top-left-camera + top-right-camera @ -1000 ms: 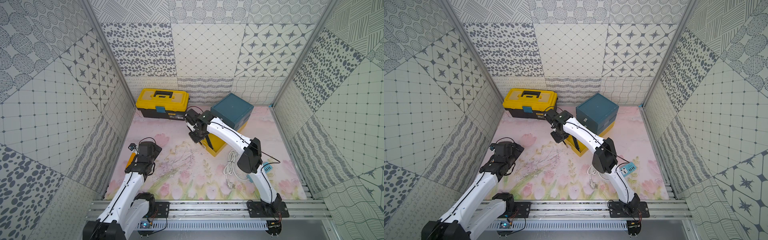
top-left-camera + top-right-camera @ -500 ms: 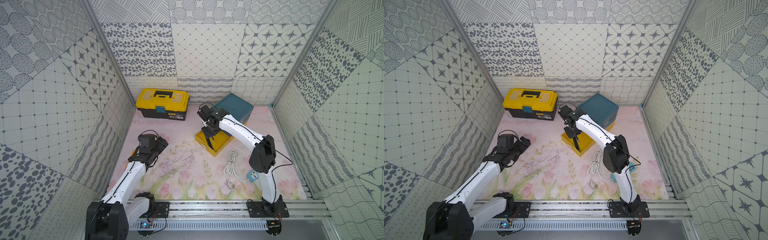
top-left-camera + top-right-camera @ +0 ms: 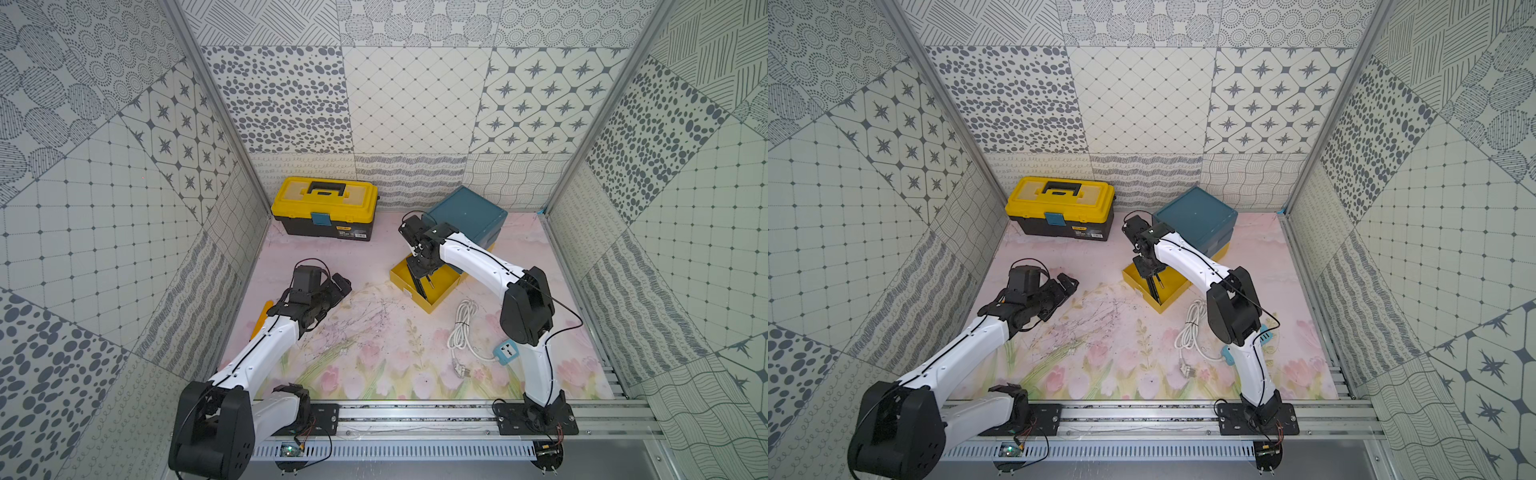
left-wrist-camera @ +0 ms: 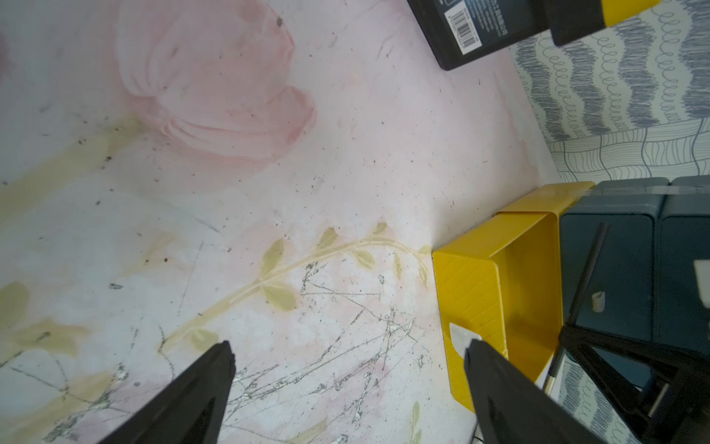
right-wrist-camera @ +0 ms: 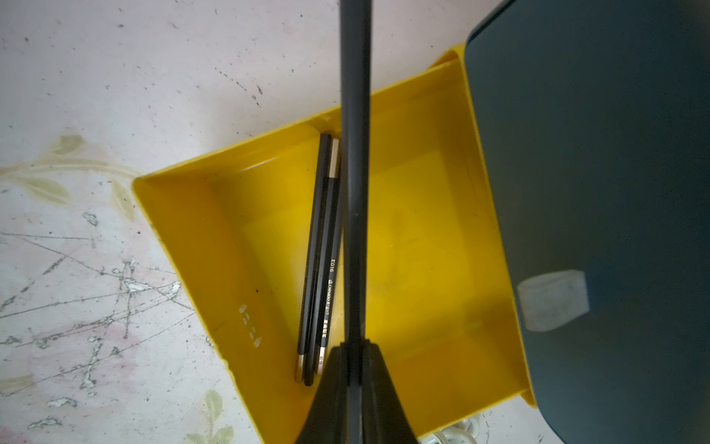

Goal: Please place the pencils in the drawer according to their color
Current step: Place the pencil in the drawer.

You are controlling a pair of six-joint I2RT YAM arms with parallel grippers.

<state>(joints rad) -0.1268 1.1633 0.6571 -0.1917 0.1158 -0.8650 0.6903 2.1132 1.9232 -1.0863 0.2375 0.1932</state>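
Next, my right gripper will lower the held pencil onto the drawer's bare yellow bottom beside the black pencils and release it there, since that bottom lies below the gripper.
The teal drawer chest point(image 3: 465, 216) point(image 3: 1196, 216) stands at the back right, its yellow lowest drawer point(image 3: 399, 279) point(image 5: 422, 230) pulled out onto the mat. My right gripper point(image 3: 420, 268) point(image 5: 355, 346) hangs over that open drawer, shut on a black pencil point(image 5: 355, 153) that runs lengthwise above it. A few black pencils point(image 5: 320, 261) with gold ends lie side by side inside, next to the held one. My left gripper point(image 3: 338, 289) point(image 4: 347, 346) is open and empty, low over the flowered mat, left of the yellow drawer point(image 4: 468, 292).
A yellow-and-black toolbox point(image 3: 324, 212) sits at the back left. A coiled white cable point(image 3: 461, 332) with a blue socket point(image 3: 507, 353) lies in front of the drawer. An orange stick tool point(image 3: 259, 320) lies beside my left arm. Patterned walls close three sides.
My right gripper has carried the black pencil rightward to above the yellow drawer. My left gripper has swung up and toward the drawer, staying open.
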